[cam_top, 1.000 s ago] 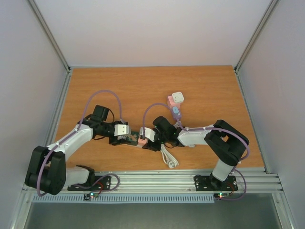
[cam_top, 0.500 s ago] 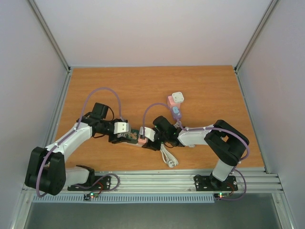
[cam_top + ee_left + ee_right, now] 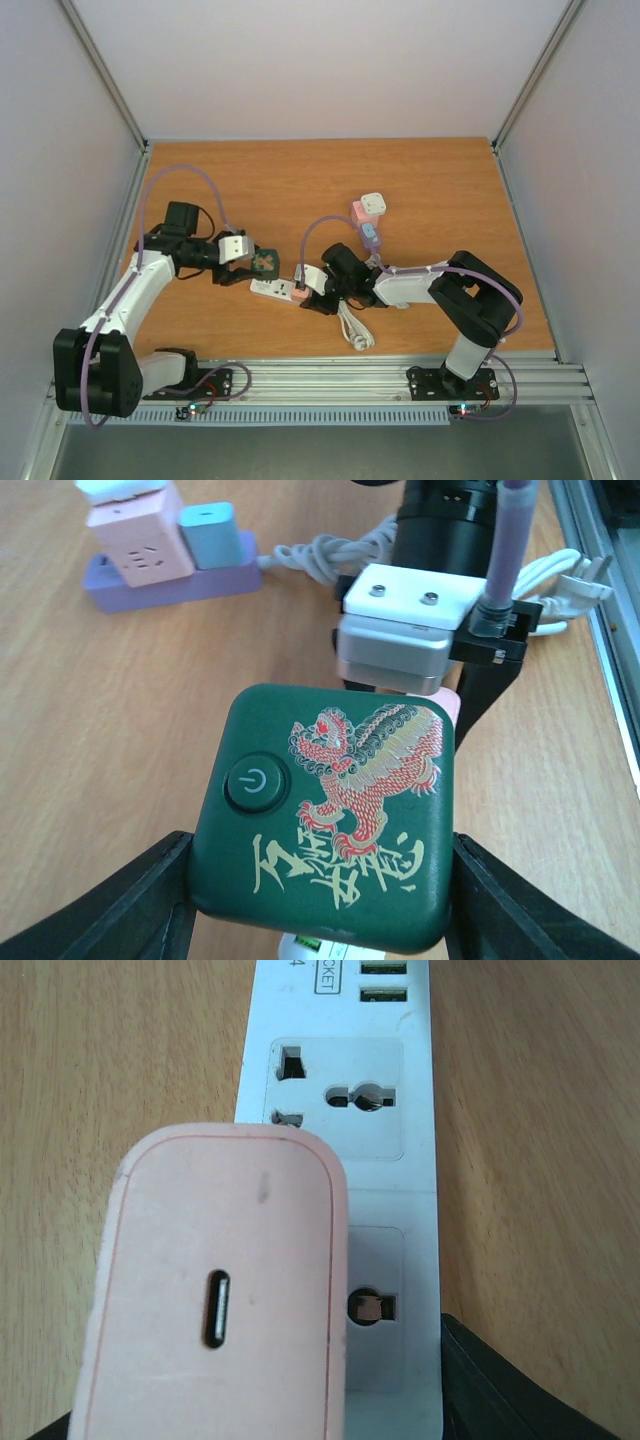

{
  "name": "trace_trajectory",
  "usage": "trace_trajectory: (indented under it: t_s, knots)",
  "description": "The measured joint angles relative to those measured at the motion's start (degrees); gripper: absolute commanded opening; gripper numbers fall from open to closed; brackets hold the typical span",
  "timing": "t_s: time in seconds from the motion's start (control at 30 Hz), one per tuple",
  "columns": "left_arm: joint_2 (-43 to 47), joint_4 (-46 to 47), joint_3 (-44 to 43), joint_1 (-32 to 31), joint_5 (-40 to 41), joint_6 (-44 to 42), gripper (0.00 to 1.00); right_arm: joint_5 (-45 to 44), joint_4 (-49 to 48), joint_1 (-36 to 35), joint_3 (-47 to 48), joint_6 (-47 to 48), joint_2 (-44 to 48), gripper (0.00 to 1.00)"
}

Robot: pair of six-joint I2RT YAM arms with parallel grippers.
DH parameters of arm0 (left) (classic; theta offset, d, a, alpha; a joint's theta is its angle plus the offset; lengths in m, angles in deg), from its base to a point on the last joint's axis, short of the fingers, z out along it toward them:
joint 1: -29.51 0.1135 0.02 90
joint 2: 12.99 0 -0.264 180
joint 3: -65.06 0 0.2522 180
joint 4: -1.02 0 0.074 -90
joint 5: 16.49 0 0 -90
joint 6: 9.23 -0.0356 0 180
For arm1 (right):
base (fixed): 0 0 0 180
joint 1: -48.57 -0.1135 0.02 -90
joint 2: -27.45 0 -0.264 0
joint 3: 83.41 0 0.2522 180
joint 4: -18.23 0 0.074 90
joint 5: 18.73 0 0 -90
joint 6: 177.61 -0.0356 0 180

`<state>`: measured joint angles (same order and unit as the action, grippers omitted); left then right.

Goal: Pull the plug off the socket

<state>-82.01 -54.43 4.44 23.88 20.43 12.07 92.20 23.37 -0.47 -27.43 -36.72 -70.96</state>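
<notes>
The left gripper moves outward, to the left in the top view, next, then down to the table's far corner, which lies bare, and releases the plug.
My left gripper [image 3: 258,264] is shut on a dark green plug [image 3: 266,263] with a red dragon print, and holds it above and clear of the white power strip [image 3: 268,290]. In the left wrist view the plug [image 3: 325,815] fills the space between my black fingers [image 3: 120,915]. My right gripper [image 3: 312,288] is shut on the strip's right end, beside a pink charger [image 3: 298,295] still plugged into it. The right wrist view shows the strip [image 3: 340,1110] with an empty socket, the pink charger [image 3: 220,1290] and one finger [image 3: 520,1395] against the strip's edge.
A purple power strip [image 3: 368,238] with white [image 3: 374,204], pink [image 3: 358,212] and blue [image 3: 369,231] adapters lies behind the right arm. It also shows in the left wrist view [image 3: 170,575]. A coiled white cable [image 3: 352,330] lies near the front rail.
My left gripper has pulled the green plug up and left, off the white strip. The strip's left part is now uncovered. The right arm has held still.
</notes>
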Motion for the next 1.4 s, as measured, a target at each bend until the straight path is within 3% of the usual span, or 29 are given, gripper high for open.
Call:
trace_trajectory:
  t_s: [0.3,0.37,0.4,0.9,1.23,1.4]
  knots:
    - [0.0,-5.29,-7.87,4.55,2.95,1.29,0.25,-0.52,0.57,0.02,0.55,-2.16,0.04,0.76]
    - [-0.59,-6.12,-10.64,4.66,5.2,1.44,0.26,-0.48,0.81,0.0,0.85,-2.91,0.26,0.97]
    - [-1.38,-6.86,-12.55,4.66,6.67,1.4,0.26,-0.33,1.05,0.0,0.94,-3.23,0.57,0.98]
    - [-22.75,-17.64,-43.32,8.66,30.21,-1.86,0.29,2.27,5.03,0.0,3.5,-5.9,8.61,0.98]
    - [-39.43,-16.22,-57.02,8.61,49.46,-7.43,0.33,3.13,15.41,0.0,5.35,-7.37,18.8,0.99]
    - [-45.53,-16.2,-62.2,8.61,53.92,-10.91,0.37,3.28,17.35,0.02,5.4,-8.68,20.17,0.99]
